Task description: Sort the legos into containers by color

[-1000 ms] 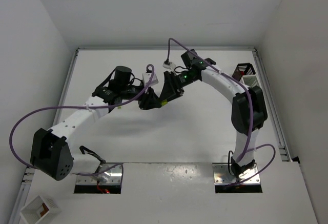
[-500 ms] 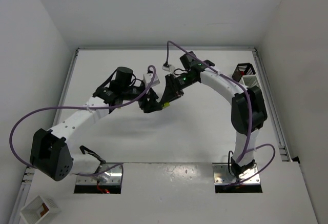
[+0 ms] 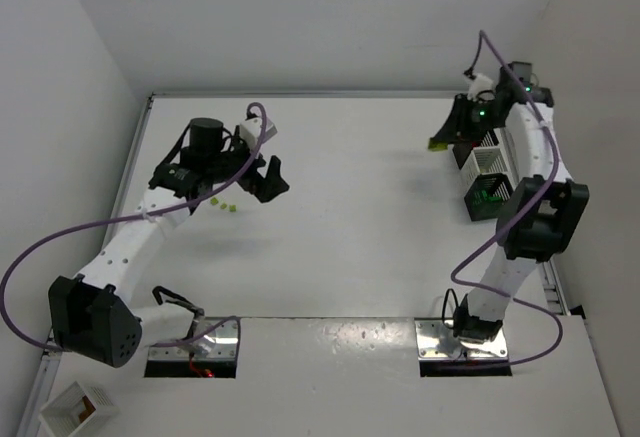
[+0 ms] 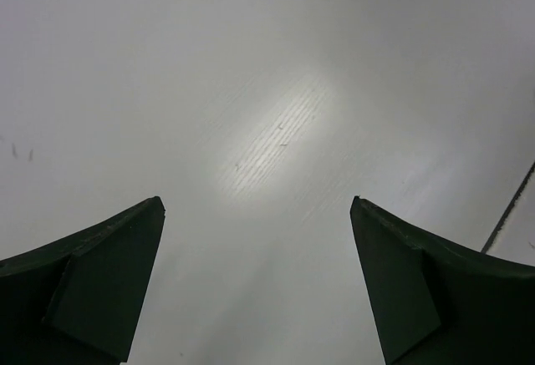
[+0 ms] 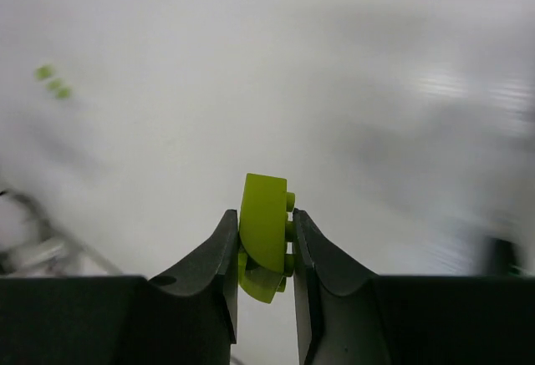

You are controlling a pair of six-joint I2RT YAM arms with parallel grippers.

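Note:
Loose lime legos lie to the left of my left gripper in the top view, so I will swing it that way and down over the lego farthest from the bins.
My right gripper [image 3: 446, 138] is shut on a lime-green lego [image 5: 266, 230], which stands upright between the jaws. It shows as a small lime speck [image 3: 437, 144] just left of the containers. Those are slatted bins along the right edge: a white-looking one [image 3: 487, 164], a black one [image 3: 490, 198] with green inside, and a dark one [image 3: 474, 133] partly hidden behind the arm. Near my left arm, a few tiny lime legos [image 3: 223, 204] lie on the table, seen far off in the right wrist view [image 5: 53, 83]. My left gripper [image 3: 271, 178] is open over bare table, its fingers [image 4: 125, 256] wide apart.
A white square box [image 3: 76, 404] sits at the bottom left, off the table. Purple cables loop from both arms. The table's raised rim [image 3: 528, 192] runs close behind the bins. The two arm bases stand at the near edge.
The grippers met at mid-table with the lime lego between them. The right gripper shut on it and swung right to the bins. The left gripper opened and drew back left.

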